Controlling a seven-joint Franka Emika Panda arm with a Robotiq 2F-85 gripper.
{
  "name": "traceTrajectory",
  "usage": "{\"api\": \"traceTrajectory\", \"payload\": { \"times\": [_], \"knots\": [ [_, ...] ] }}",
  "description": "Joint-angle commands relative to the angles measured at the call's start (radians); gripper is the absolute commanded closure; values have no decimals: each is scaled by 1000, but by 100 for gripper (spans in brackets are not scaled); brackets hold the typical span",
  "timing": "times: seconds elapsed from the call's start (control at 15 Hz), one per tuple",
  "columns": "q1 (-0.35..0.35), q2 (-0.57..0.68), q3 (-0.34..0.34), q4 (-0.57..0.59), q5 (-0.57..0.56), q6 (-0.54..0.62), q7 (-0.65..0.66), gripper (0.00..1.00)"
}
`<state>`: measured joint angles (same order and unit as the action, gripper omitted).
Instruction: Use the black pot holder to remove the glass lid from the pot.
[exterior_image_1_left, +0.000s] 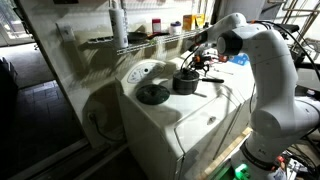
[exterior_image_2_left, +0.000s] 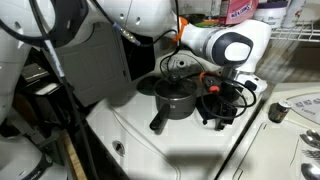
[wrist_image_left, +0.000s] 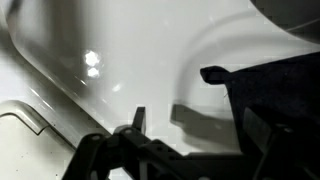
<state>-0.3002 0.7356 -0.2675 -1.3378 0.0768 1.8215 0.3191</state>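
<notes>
The black pot holder's corner sticks out ahead of my open fingers. Next, my gripper shifts toward the pot and closes over that corner.
The pot stands on the white appliance top, dark and round, its long handle pointing toward the camera; it is also in the other exterior view as the pot. Its mouth looks covered. My gripper hangs low beside the pot, jaws open and nothing between them. In the wrist view the gripper is spread wide, and the black pot holder lies as a dark floppy shape by the right finger, casting a shadow on the white surface.
A dark flat disc lies next to the pot. A white round dial panel sits behind it. Wire shelves with bottles stand at the back. The appliance top's edge drops off near the gripper.
</notes>
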Motion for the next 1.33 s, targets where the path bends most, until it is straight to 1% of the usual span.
{"api": "traceTrajectory", "payload": {
  "times": [0.0,0.47,1.13,1.2,1.27],
  "knots": [
    [-20,-41,30,-46,24,-11,-45,0],
    [-50,-32,81,-41,103,-45,-123,0],
    [-79,15,99,-8,168,-84,-140,0],
    [-83,19,101,-4,175,-94,-142,25],
    [-86,21,102,-3,183,-98,-141,26]
  ]
}}
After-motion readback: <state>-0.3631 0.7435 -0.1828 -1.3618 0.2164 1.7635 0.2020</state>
